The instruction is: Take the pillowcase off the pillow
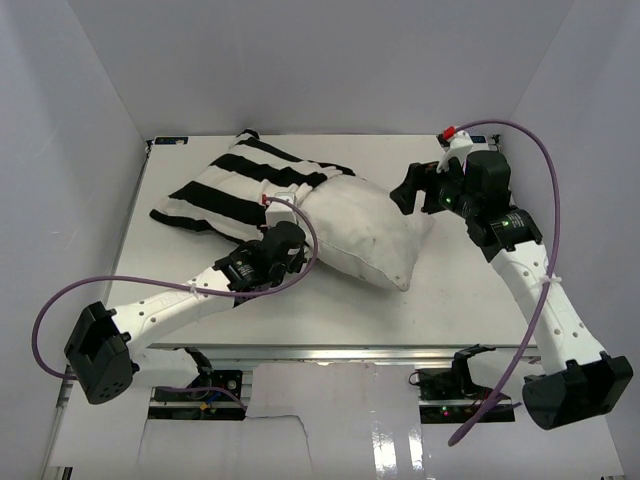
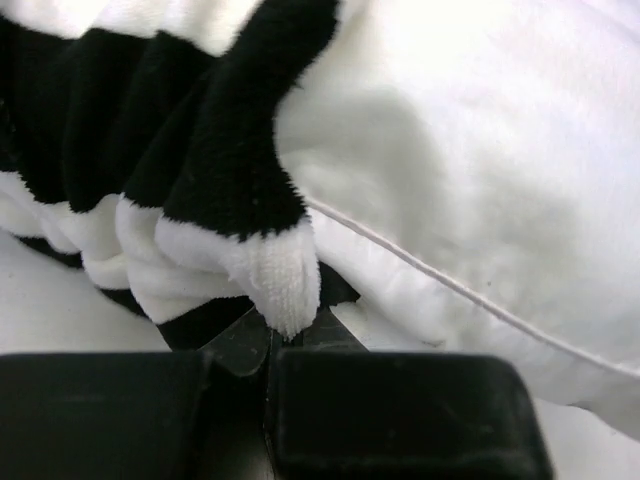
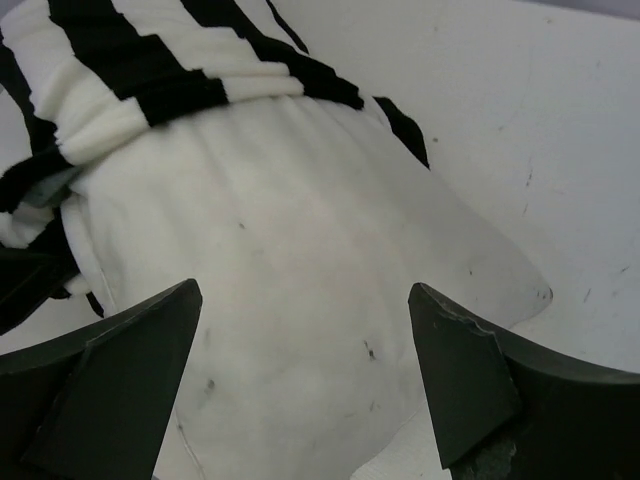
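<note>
The hem of the striped pillowcase [image 1: 240,185] [image 2: 110,130] is held in my left gripper and the case still covers part of the pillow, so my left gripper next needs to pull it to the left in the top view, away from the bare part of the pillow, and let it go.
The off-white pillow [image 1: 368,232] lies in the middle of the table. The black-and-white striped pillowcase [image 1: 240,185] is bunched over its far-left end, and most of the pillow is bare. My left gripper [image 1: 293,247] is at the pillow's near-left edge. In the left wrist view the gripper [image 2: 283,335] is shut on a fold of the pillowcase's hem [image 2: 270,270], next to the pillow's piped seam [image 2: 480,200]. My right gripper [image 1: 410,190] hovers open over the pillow's right end. In the right wrist view its fingers [image 3: 305,335] straddle the pillow [image 3: 300,270] with the pillowcase [image 3: 150,80] beyond.
White walls enclose the white table [image 1: 470,280] on the left, back and right. A purple cable [image 1: 540,170] loops from each arm. Bare table shows to the right of the pillow [image 3: 540,130] and along the near edge.
</note>
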